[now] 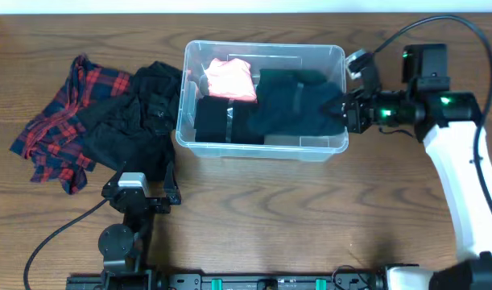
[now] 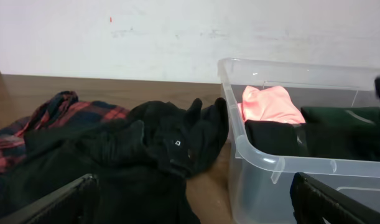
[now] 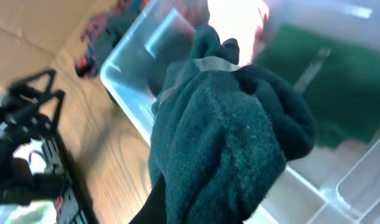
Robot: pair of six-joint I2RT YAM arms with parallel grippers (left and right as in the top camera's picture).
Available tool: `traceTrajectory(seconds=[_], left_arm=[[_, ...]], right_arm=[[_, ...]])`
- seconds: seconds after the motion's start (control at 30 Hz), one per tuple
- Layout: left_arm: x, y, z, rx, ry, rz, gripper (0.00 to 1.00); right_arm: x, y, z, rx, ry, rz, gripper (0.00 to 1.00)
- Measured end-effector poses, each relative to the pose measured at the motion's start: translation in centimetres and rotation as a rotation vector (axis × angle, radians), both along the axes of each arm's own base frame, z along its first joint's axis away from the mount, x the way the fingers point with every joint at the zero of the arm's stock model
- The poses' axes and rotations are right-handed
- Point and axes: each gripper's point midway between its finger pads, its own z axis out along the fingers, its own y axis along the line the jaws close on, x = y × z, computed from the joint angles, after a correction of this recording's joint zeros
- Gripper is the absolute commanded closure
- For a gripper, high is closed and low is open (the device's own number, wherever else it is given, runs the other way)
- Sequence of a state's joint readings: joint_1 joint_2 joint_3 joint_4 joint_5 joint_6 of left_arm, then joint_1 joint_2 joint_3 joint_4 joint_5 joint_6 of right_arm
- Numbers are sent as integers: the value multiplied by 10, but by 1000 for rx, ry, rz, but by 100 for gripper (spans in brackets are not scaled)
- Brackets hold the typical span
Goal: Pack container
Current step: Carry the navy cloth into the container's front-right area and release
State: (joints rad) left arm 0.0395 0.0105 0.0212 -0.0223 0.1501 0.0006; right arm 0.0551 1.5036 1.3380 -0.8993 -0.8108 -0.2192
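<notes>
I need to lower the navy fleece with my right gripper inside the container's rim, down next to the folded black garment (image 1: 217, 119).
The clear plastic container (image 1: 262, 149) stands at the table's centre back. It holds a pink garment (image 1: 231, 78), a folded black garment (image 1: 217, 119) and a dark green fleece garment (image 1: 298, 105). My right gripper (image 1: 354, 113) is at the container's right rim, shut on a navy fleece, which fills the right wrist view (image 3: 227, 143) and hides the fingers there. My left gripper (image 1: 141, 193) is open and empty, low near the table's front, facing the container (image 2: 264, 168) and the loose clothes.
A heap of black clothing (image 1: 137, 121) lies against the container's left side, also in the left wrist view (image 2: 158, 143). A red plaid shirt (image 1: 56, 121) lies further left. Cables run along both sides. A white wall is behind the table.
</notes>
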Motion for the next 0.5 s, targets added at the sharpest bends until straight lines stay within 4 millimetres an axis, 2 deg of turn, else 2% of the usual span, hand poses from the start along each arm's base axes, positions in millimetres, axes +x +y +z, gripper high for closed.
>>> traceTrajectory(seconds=[0.3,0.33,0.37,0.4,0.43,0.5], left_arm=[[0,0,0,0,0,0,2],[0,0,0,0,0,0,2],[0,0,0,0,0,0,2],[0,0,0,0,0,0,2],[0,0,0,0,0,0,2],[0,0,0,0,0,0,2]], right_arm=[[9,0,-37,-54,67,24,99],[10,-1,-41,-62,76,22,95],[10,-2,-44,-69,82,21,83],[11,-3,-47,-76,90,18,68],[12,-4,-50,-83,94,16,59],[13,-5,-52,-95,93,14,47]])
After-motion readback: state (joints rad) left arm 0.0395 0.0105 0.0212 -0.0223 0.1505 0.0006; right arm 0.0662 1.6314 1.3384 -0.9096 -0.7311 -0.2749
